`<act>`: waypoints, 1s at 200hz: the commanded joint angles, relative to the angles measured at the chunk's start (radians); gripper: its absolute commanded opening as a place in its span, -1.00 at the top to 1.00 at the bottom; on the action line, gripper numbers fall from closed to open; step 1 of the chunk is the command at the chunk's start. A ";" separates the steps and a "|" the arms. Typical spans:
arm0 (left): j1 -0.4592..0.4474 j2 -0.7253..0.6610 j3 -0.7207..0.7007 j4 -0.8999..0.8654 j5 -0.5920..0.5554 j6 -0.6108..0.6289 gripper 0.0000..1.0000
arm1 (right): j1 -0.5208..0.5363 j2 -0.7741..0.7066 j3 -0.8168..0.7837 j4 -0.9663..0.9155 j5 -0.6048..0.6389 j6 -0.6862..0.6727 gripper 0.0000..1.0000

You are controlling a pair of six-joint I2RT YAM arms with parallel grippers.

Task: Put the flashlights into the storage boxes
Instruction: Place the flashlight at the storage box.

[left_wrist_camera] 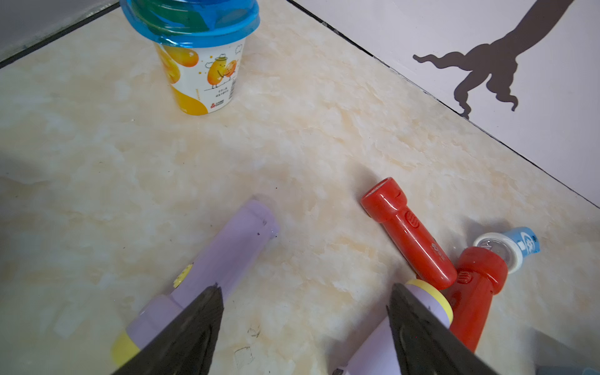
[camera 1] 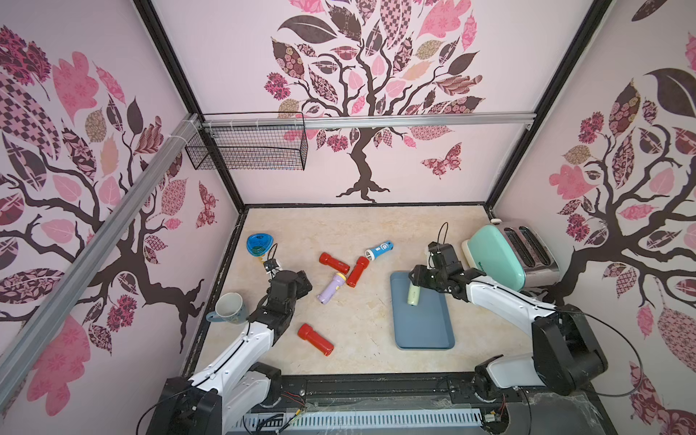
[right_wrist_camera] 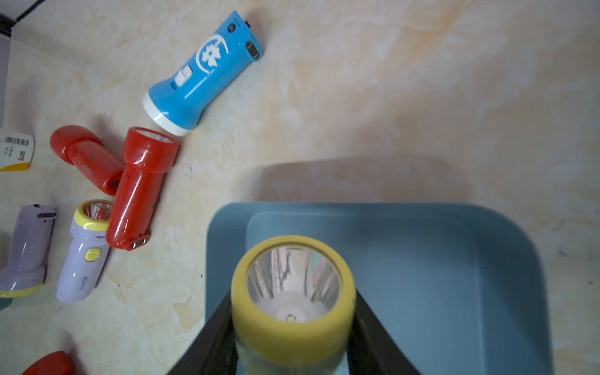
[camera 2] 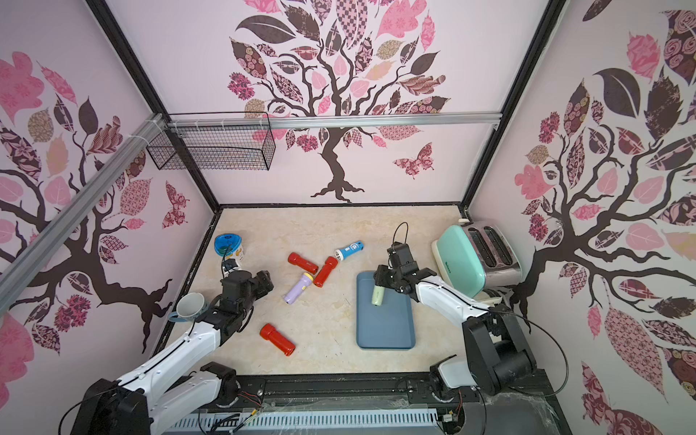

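Note:
My right gripper moves down toward the box's long side [camera 1: 399,304] [right_wrist_camera: 229,256] facing the red flashlights next, where the box's bottom lies empty below, and releases the pale green flashlight.
My right gripper [camera 1: 417,281] [right_wrist_camera: 292,297] is shut on the pale green flashlight [camera 1: 413,295] [right_wrist_camera: 292,324], whose yellow head faces the wrist camera, just above the far end of the slate-blue storage box [camera 1: 423,331] [right_wrist_camera: 454,276]. My left gripper [camera 1: 306,283] [left_wrist_camera: 305,287] stands open over bare table between two lilac flashlights [left_wrist_camera: 227,246] [left_wrist_camera: 425,305]. In the top views only one lilac flashlight [camera 1: 331,288] shows. Two red flashlights [camera 1: 334,263] [camera 1: 357,272] and a blue-and-white one [camera 1: 379,251] lie mid-table. A third red flashlight [camera 1: 315,339] lies nearer the front.
A blue-lidded yellow jar [camera 1: 259,244] stands at the back left and a mug [camera 1: 229,309] by the left wall. The mint-green toaster [camera 1: 501,256] sits at the right wall. A black wire basket [camera 1: 248,150] hangs on the rail.

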State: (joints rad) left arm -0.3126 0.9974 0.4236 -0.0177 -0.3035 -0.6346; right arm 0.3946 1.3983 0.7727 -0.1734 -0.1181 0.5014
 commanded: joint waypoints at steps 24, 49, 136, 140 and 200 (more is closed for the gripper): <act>0.002 0.014 -0.051 0.114 0.164 0.075 -0.65 | 0.024 0.037 -0.029 0.101 -0.109 0.035 0.17; -0.028 0.065 -0.028 0.136 0.231 0.105 -0.63 | 0.041 0.046 -0.047 0.131 -0.118 0.039 0.16; -0.222 0.316 0.197 0.025 0.275 0.079 -0.62 | 0.073 0.066 -0.062 0.127 -0.105 -0.023 -0.29; -0.222 0.330 0.212 0.017 0.287 0.087 -0.62 | 0.072 0.065 -0.060 0.123 -0.102 -0.029 -0.30; -0.226 0.490 0.419 -0.103 0.385 0.187 -0.53 | 0.062 -0.002 -0.094 0.065 0.063 0.020 -0.26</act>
State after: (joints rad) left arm -0.5346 1.4403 0.7490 -0.0669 0.0227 -0.5087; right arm 0.4633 1.4399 0.6979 -0.0647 -0.1600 0.4934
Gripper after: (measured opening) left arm 0.778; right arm 0.645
